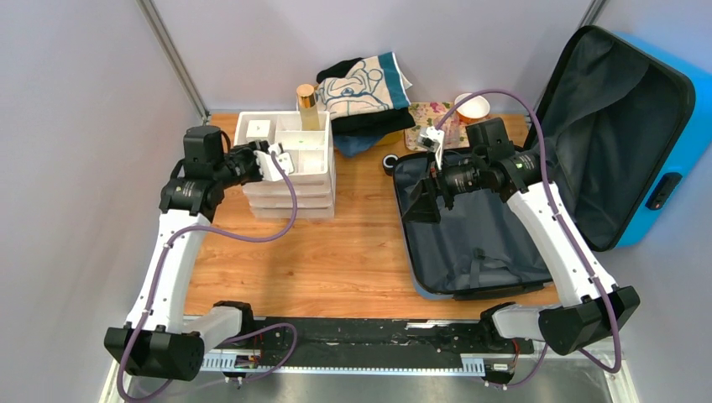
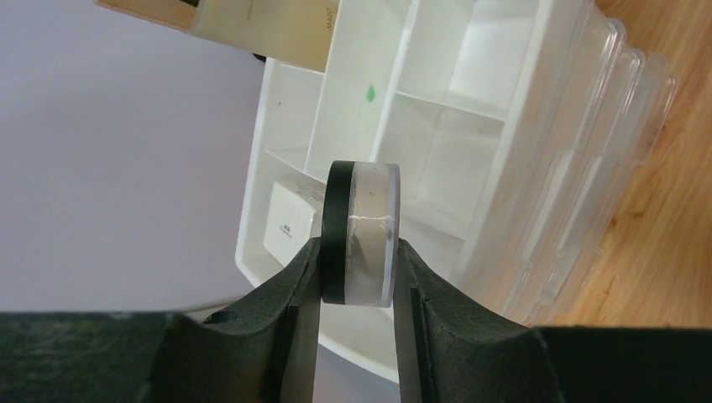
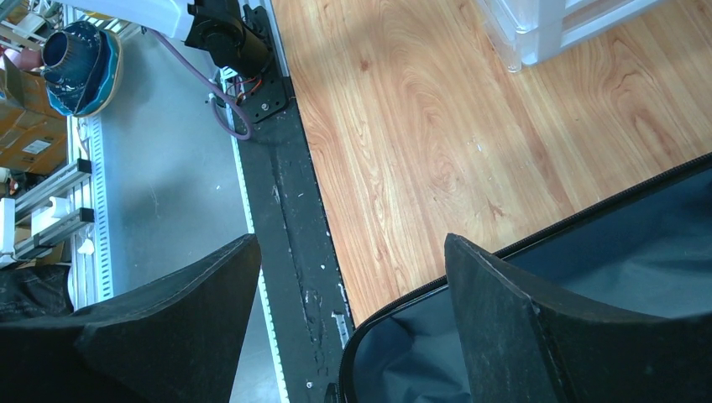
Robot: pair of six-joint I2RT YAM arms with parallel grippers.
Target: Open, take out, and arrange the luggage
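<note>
I will lower the jar with my left gripper next, into the empty space beside the white box, and let go of it. The open top of the white organizer's section is just below the gripper.
The luggage lies open on the right of the wooden table, its dark grey lining upward and its blue lid propped up behind. My right gripper hovers over the case's left rim, open and empty; the right wrist view shows the wide jaws above the zipper edge of the luggage. My left gripper is shut on a small round jar with a black lid and clear body, held just above the white organizer.
The white organizer sits on stacked clear trays; a white box lies in one compartment. In the back of the organizer stands a gold-capped bottle; behind are folded cloths, a floral pouch and a small bowl. A small dark jar stands beside the case.
</note>
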